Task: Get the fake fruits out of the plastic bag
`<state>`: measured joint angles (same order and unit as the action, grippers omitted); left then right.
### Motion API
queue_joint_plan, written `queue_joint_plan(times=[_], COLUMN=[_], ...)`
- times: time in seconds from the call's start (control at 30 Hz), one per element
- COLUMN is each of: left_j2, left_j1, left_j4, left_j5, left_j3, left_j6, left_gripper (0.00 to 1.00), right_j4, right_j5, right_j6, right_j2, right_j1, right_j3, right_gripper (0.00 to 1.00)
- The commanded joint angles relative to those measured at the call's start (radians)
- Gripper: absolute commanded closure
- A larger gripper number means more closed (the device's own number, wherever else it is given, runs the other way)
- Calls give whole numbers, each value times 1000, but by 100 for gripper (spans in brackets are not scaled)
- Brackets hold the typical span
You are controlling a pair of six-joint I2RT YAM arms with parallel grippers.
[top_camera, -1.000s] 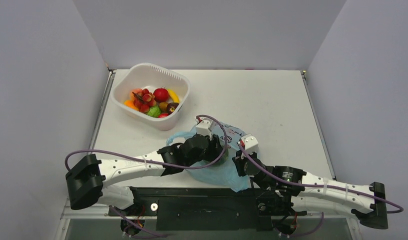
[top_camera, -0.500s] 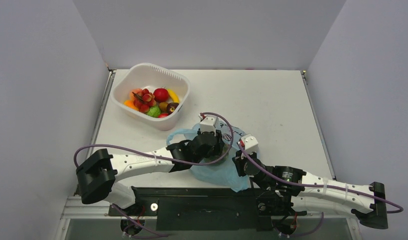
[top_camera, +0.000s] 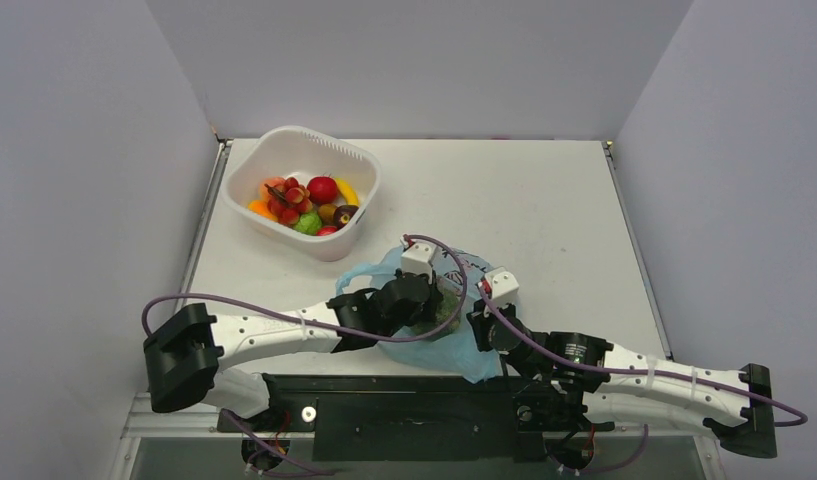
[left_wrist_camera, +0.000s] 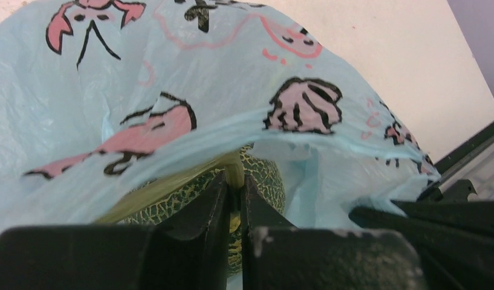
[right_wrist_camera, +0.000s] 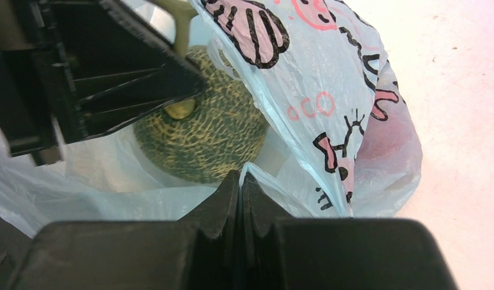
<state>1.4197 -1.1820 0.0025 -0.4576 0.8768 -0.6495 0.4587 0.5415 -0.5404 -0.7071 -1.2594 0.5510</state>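
The gourd in the robot's left gripper should next move up from the bag, outward and down into the tub, and be released by the red apple, where other fruits lie.
The light-blue plastic bag lies crumpled at the near middle of the table. Inside it sits a dark green netted gourd. My left gripper reaches into the bag's mouth and is shut on the gourd's pale stem. My right gripper is shut on the bag's near edge. A reddish shape shows through the film on the right. Other fake fruits, among them a red apple, lie in the tub.
A white rigid tub stands at the back left of the table, holding several small fruits. The bag lies between both arms, close to the table's near edge. Grey walls enclose the table on three sides.
The left gripper's jaws have closed on the gourd's stem inside the bag. The left arm shifted a little. The right arm has held still on the bag's edge.
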Motion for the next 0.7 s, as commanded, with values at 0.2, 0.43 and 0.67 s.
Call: queue_joint_plan(times=[0.2,0.43,0.67], left_j2=[-151,-195,-295], left_j1=[-4,-29,-31], left_j4=[42,79,99], left_j5=[171,292,293], left_j3=[-103,-113,-133], left_j6=[-11,138,172], left_gripper=[100,100,100], right_j4=[-10,39,57], right_j5=[80,213,226], right_j6=[-29,-99,-111], right_j2=[57,35,-8], right_j1=[-11,-10,-10], right_j3=[4,21,37], right_gripper=[100,100,100])
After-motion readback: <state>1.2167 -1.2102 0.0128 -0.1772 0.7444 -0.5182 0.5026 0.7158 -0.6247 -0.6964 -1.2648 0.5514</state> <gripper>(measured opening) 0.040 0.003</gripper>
